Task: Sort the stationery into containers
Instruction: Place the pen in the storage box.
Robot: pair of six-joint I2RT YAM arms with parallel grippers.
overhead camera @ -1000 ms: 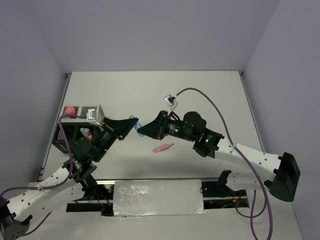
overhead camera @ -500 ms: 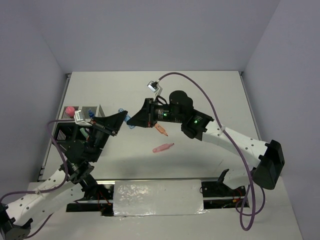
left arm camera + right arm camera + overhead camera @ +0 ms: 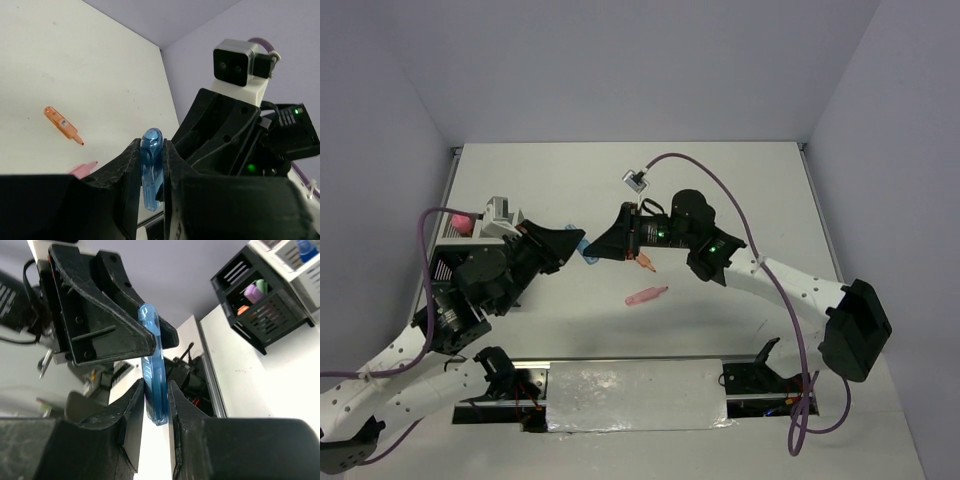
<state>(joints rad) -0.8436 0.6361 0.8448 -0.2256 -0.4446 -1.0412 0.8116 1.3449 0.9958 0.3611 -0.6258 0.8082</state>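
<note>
The black section (image 3: 446,262) lies below the gripper, to its left in the top view, so next my left gripper needs to turn and swing over it to release the pen.
A translucent blue pen (image 3: 151,170) hangs in the air between both grippers. My left gripper (image 3: 151,148) is shut on it, with the rounded cap sticking out past the fingertips. My right gripper (image 3: 156,388) faces it from the other side, its jaws opening to let go of the same blue pen (image 3: 153,355). From above, the two grippers meet at the blue pen (image 3: 583,245), just right of the containers (image 3: 442,268). An orange pen (image 3: 642,262) and a pink pen (image 3: 647,296) lie on the table. The black compartment (image 3: 280,307) holds purple, green and orange items.
A pink-capped item (image 3: 463,221) stands in the organizer's far corner. A blue-capped bottle (image 3: 305,247) sits in a white compartment (image 3: 292,262). A foil-covered strip (image 3: 635,395) runs along the near edge between the arm bases. Grey walls enclose the table.
Both grippers stayed together at the blue pen, shifting slightly left and away. The left arm's wrist rose and turned over the organizer. The right arm reached farther left.
</note>
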